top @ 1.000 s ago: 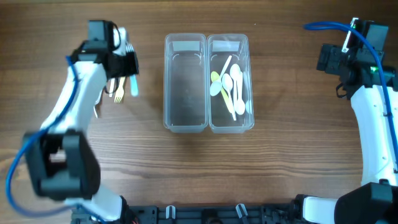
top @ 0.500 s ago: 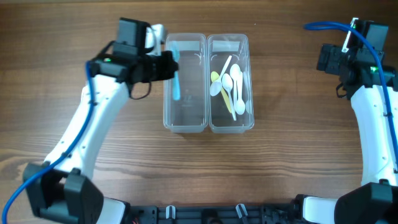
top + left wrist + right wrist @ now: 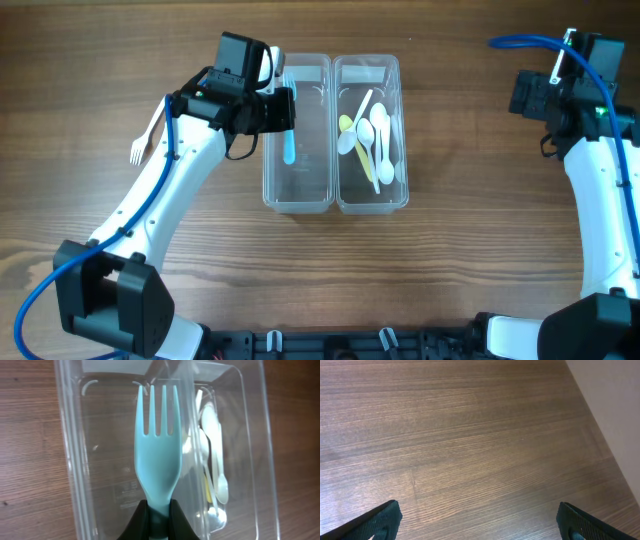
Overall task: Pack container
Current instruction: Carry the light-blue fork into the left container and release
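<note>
The blue fork (image 3: 289, 148) in my left gripper goes down toward the empty container's bottom next for release, as it lines up with the container's long sides.
Two clear plastic containers stand side by side at the table's middle. The left container (image 3: 297, 190) has my left gripper (image 3: 287, 110) over its rim, shut on the handle of a light blue fork (image 3: 289, 148) whose tines hang over the container's floor. From the left wrist the fork (image 3: 156, 445) fills the middle, tines up, pinched between my black fingers (image 3: 135, 522). The right container (image 3: 372, 198) holds several white spoons (image 3: 380, 135) and a yellow-green one. My right gripper (image 3: 479, 522) hovers open over bare wood at the far right, nothing between its fingers.
A white fork (image 3: 143, 138) lies on the wood left of the containers, beside my left arm. The right arm (image 3: 595, 170) stands along the table's right edge, well away from the containers.
My left gripper has carried the blue fork from the table's left side rightward to above the left container. The white fork on the left has come into view. The right arm is unmoved.
</note>
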Available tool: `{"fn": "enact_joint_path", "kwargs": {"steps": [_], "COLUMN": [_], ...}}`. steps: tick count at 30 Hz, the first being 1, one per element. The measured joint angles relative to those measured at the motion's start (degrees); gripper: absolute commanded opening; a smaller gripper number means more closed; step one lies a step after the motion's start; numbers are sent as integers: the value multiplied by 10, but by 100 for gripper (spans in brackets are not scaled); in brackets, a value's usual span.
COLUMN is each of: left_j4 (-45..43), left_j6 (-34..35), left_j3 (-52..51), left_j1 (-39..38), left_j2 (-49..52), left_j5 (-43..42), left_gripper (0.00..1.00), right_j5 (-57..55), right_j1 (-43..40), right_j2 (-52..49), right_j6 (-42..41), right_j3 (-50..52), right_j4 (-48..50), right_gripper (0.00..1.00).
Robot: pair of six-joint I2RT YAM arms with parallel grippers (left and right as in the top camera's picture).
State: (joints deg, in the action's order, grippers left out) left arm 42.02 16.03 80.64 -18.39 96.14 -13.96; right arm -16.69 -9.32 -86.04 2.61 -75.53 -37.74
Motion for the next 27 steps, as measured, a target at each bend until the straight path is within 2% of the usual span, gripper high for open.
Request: {"fn": "enact_joint_path", "kwargs": {"steps": [5, 6, 7, 8, 10, 12, 22, 25, 27], "left_j4": [0, 0, 2, 4, 4, 3, -41, -43, -34], "left_j6": [0, 0, 0, 0, 4, 7, 2, -42, -85], "left_j3": [0, 0, 0, 0, 0, 0, 0, 0, 3], "left_j1": [0, 0, 0, 0, 0, 0, 12, 31, 42], "left_j2": [17, 25, 33, 41, 51, 51, 42, 11, -11], "left_j5": [11, 13, 13, 14, 17, 17, 20, 33, 73], "left_gripper": [5, 12, 33, 42, 45, 62, 61, 59, 60], "right_j5": [0, 0, 0, 0, 0, 0, 0, 0, 0], "right_j1": [0, 0, 0, 0, 0, 0, 0, 0, 0], "right_j2": [0, 0, 0, 0, 0, 0, 0, 0, 0], "right_j6": [0, 0, 0, 0, 0, 0, 0, 0, 0], "right_j3": [0, 0, 0, 0, 0, 0, 0, 0, 0], "right_j4": [0, 0, 0, 0, 0, 0, 0, 0, 0], "right_gripper": [100, 100, 100, 100, 100, 100, 100, 100, 100]}}
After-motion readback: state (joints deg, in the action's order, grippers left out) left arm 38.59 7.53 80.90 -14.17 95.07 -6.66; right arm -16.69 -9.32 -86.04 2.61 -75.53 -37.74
